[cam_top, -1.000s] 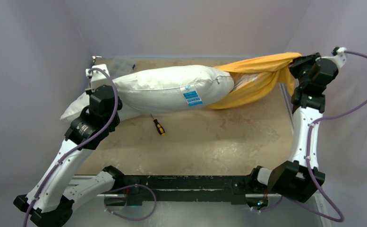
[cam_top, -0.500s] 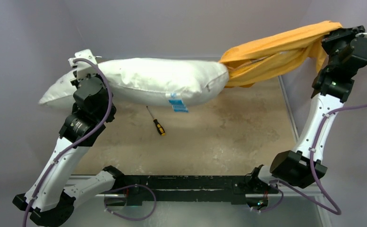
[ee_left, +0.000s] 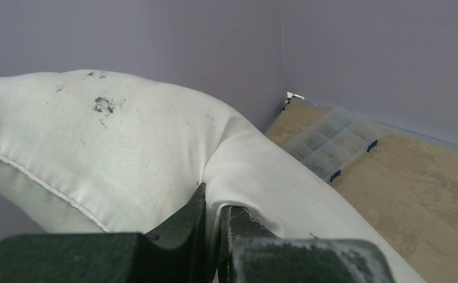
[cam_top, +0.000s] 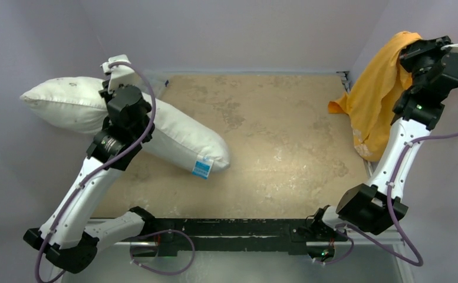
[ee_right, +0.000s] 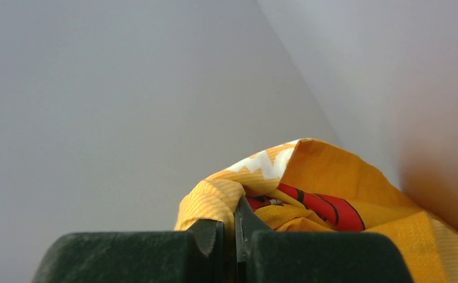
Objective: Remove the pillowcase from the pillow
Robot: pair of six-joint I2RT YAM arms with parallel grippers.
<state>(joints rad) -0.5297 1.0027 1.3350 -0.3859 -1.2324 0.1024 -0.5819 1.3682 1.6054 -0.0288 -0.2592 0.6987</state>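
Observation:
Next I will move my left gripper to the right in the top view and down to release the pillow (cam_top: 173, 132), since the open tabletop lies below it on that side.
The white pillow (cam_top: 173, 132) lies bare at the left, its left end raised past the table edge and its right end with a blue label resting on the table. My left gripper (cam_top: 109, 88) is shut on a pinch of the pillow (ee_left: 155, 141); the fabric runs between the two fingers (ee_left: 191, 218). The orange-yellow pillowcase (cam_top: 376, 103) hangs free at the far right, apart from the pillow. My right gripper (cam_top: 418, 50) is raised high and shut on a bunched fold of the pillowcase (ee_right: 232, 194).
A clear plastic compartment box (ee_left: 332, 138) sits at the table's back left corner by the wall. The tan tabletop (cam_top: 279, 135) lies between the pillow and the hanging pillowcase. Grey walls close in on three sides.
The pillowcase has come fully off the pillow as the right arm pulled up and right. The left arm swung the pillow left and up, covering a screwdriver.

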